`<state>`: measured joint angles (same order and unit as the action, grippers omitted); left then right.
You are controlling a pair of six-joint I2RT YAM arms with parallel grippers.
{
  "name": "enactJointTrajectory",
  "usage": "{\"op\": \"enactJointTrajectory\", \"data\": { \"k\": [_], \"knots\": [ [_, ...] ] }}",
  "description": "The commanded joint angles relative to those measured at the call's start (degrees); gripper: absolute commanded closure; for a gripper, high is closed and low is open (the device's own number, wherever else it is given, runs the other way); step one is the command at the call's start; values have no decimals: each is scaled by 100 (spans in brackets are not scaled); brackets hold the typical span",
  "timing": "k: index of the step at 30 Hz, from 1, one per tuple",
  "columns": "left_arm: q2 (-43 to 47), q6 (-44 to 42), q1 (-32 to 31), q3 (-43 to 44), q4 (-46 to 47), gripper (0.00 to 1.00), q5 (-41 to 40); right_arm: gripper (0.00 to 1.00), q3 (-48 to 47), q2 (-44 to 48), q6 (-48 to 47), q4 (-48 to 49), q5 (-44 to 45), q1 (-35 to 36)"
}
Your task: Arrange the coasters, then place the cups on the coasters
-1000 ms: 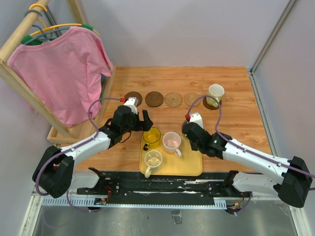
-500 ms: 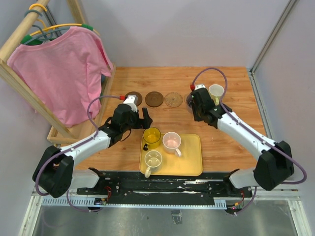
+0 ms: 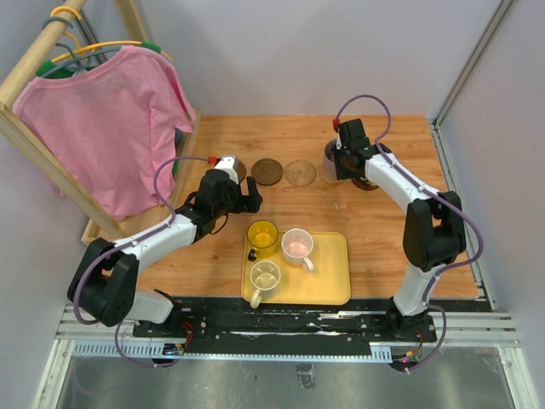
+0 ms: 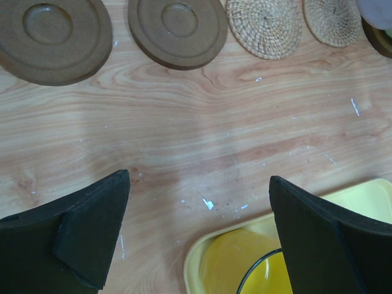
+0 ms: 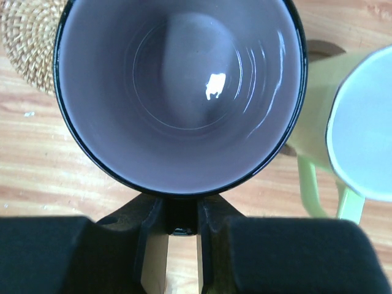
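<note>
The robot's right hand holds the purple-grey cup (image 5: pixel 180 92) and will next lower it onto the tan coaster beside the pale green cup and let go of the handle, as that coaster's near edge shows underneath.
My right gripper (image 5: pixel 180 228) is shut on the handle of the purple-grey cup (image 5: pixel 180 92), which it holds upright in the back row (image 3: pixel 332 153), right beside the pale green cup (image 5: pixel 361 122). A tan coaster (image 5: pixel 27 43) shows at the cup's left; whether the cup rests on anything is hidden. My left gripper (image 4: pixel 199 177) is open over bare wood, just behind the translucent yellow cup (image 4: pixel 257 269). Two dark brown coasters (image 4: pixel 52 30) (image 4: pixel 177 27) and two tan ones (image 4: pixel 263 24) (image 4: pixel 332 21) lie in a row beyond it.
A yellow tray (image 3: pixel 332 285) near the front holds the yellow cup (image 3: pixel 262 237), a pinkish cup (image 3: pixel 296 244) and a cream cup (image 3: pixel 265 277). A wooden rack with a pink shirt (image 3: pixel 111 128) stands at the left. A dark coaster (image 3: pixel 368 182) peeks from under the right arm.
The right arm swung from beside the tray to the back row, carrying the purple-grey cup next to the pale green cup. The left gripper shifted slightly back and stayed open.
</note>
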<state>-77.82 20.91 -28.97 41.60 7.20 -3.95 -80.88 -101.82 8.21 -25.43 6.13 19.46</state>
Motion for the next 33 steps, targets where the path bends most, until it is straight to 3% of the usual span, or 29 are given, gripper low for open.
{"op": "enactJointTrajectory", "data": {
  "k": [1, 33],
  "knots": [
    [-170, -95, 106, 224, 116, 0, 128, 99, -561, -289, -204, 315, -152, -145],
    [-470, -11, 171, 199, 192, 0, 344, 99, -727, -1067, -90, 405, -204, -362]
  ]
}}
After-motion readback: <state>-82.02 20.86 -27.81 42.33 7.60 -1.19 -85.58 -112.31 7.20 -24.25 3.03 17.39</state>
